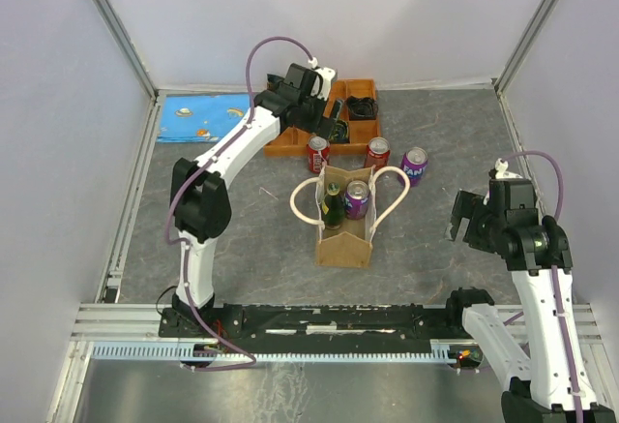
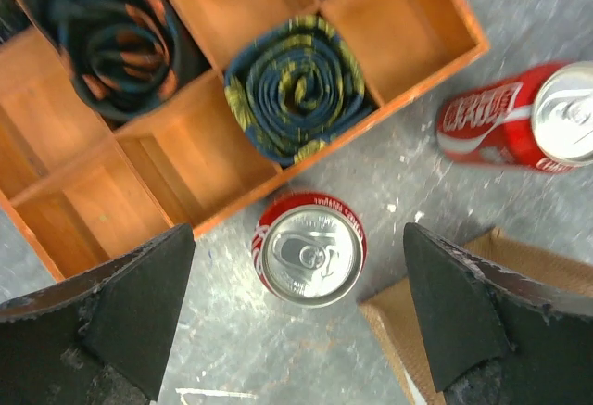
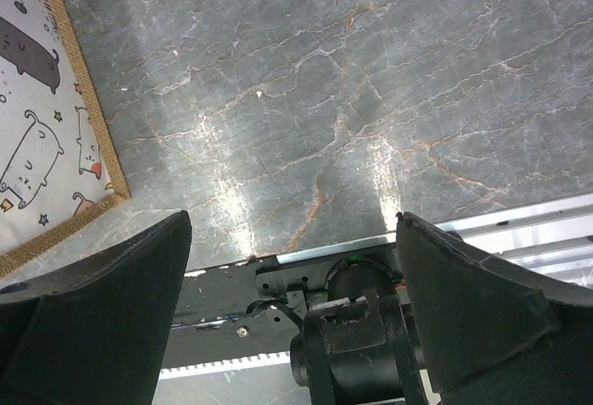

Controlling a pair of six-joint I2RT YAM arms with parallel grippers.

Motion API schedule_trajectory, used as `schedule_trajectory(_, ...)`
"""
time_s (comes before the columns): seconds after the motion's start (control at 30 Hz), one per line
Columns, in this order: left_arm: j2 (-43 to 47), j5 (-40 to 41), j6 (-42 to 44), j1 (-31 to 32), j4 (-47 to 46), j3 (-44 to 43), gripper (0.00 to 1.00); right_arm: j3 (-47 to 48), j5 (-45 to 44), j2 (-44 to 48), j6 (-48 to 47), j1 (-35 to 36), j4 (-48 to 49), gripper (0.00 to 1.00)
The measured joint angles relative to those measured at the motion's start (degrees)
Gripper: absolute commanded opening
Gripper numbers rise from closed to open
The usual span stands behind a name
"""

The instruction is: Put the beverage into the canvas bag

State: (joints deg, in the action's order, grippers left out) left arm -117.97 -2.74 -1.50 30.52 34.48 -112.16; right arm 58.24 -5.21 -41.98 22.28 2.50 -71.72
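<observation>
The red can stands lined up below, between tray and bag corner, so my left gripper will lower its open fingers around the can's top and close.
The canvas bag (image 1: 344,239) stands open mid-table with cream loop handles. A green bottle (image 1: 333,204) and a purple can (image 1: 357,197) stand inside it. Behind it stand two red cans (image 1: 318,153) (image 1: 377,151) and another purple can (image 1: 414,165). My left gripper (image 1: 325,129) is open above the left red can. In the left wrist view that can (image 2: 310,249) stands upright between the fingers (image 2: 139,303) of my left gripper (image 2: 296,234), untouched. The bag's corner (image 2: 408,326) and the other red can (image 2: 500,127) also show there. My right gripper (image 1: 467,216) is open and empty, right of the bag.
An orange compartment tray (image 1: 356,89) holding rolled fabric (image 2: 295,85) lies just behind the cans. A blue mat (image 1: 201,118) lies at the back left. In the right wrist view a cat-print surface with a tan woven edge (image 3: 42,136) shows at the left, and my right gripper (image 3: 292,218) hangs over grey table.
</observation>
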Motion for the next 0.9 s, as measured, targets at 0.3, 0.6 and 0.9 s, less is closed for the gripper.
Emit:
schedule_trajectory(0.3, -2.1, -0.9, 0.0, 0.0, 6.5, -0.6, 0.99, 0.0, -1.0, 1.4, 0.0, 0.0, -1.7, 0.99)
schedule_trajectory(0.6, -5.0, -1.9, 0.0, 0.0, 7.2, -0.8, 0.99, 0.0, -1.1, 1.4, 0.4, 0.0, -2.3, 0.99)
schedule_trajectory(0.9, -6.7, -1.9, 0.0, 0.0, 7.4, -0.8, 0.87, 0.0, -1.1, 1.4, 0.5, 0.0, -2.5, 0.99)
